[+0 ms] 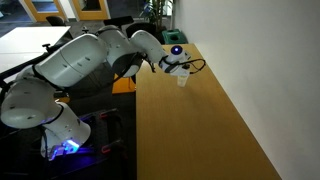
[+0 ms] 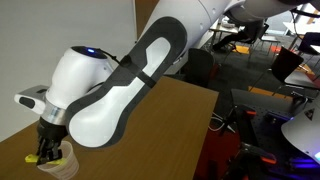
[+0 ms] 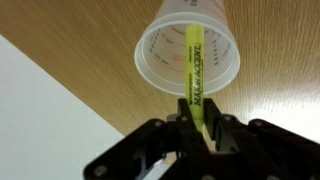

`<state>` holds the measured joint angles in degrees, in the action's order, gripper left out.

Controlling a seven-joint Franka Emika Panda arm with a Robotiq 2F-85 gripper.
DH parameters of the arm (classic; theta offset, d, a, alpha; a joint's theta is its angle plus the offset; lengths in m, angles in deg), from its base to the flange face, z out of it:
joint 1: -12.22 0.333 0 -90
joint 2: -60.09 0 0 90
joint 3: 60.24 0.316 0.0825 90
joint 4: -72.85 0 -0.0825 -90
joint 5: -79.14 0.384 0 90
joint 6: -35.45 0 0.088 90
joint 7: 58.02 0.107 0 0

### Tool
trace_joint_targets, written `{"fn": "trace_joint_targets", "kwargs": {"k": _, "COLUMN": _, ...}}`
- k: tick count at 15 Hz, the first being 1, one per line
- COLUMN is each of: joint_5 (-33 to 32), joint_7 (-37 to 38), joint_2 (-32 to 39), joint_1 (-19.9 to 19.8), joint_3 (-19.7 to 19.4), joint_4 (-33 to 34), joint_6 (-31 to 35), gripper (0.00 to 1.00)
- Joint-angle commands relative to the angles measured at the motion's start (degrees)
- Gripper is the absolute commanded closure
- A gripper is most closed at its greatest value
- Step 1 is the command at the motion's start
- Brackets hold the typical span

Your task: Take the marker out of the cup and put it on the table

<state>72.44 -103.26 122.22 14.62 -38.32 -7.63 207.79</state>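
Observation:
The marker's lower end stands inside the cup [image 1: 183, 81], so next I will lift my gripper past the cup's rim, move it back over the bare table, then lower it and let go.
The translucent whitish cup [image 3: 150, 50] stands on the light brown wooden table [image 3: 80, 70], close to its edge by the white wall. The yellow-green marker [image 3: 193, 60] is held nearly level across the cup's mouth, one end sticking out past the rim. My gripper [image 3: 200, 120] is right above the cup and shut on the marker's end, black fingers on both sides. In both exterior views the gripper [image 1: 180, 70] [image 2: 48, 148] hangs over the cup [image 1: 183, 81] [image 2: 60, 162]. A yellow-green bit of marker [image 2: 35, 157] shows at the fingers.
The table [image 1: 200, 130] [image 2: 150, 140] runs long along a white wall [image 1: 260, 60]. My arm's big white links [image 1: 80, 60] reach in from the table's other side. Office desks, chairs and equipment stand beyond the table.

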Motion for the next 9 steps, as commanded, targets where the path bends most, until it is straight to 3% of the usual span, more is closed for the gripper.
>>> {"fn": "trace_joint_targets", "kwargs": {"k": 1, "joint_5": -2.44, "joint_7": 7.01, "joint_2": -8.79, "joint_1": 2.56, "joint_3": -5.5, "joint_4": -10.14, "joint_6": 4.69, "gripper": 0.95}}
{"fn": "trace_joint_targets", "kwargs": {"k": 9, "joint_5": -10.03, "joint_7": 17.38, "joint_2": -21.99, "joint_1": 7.25, "joint_3": -13.44, "joint_4": -24.26, "joint_6": 14.96, "gripper": 0.95}}
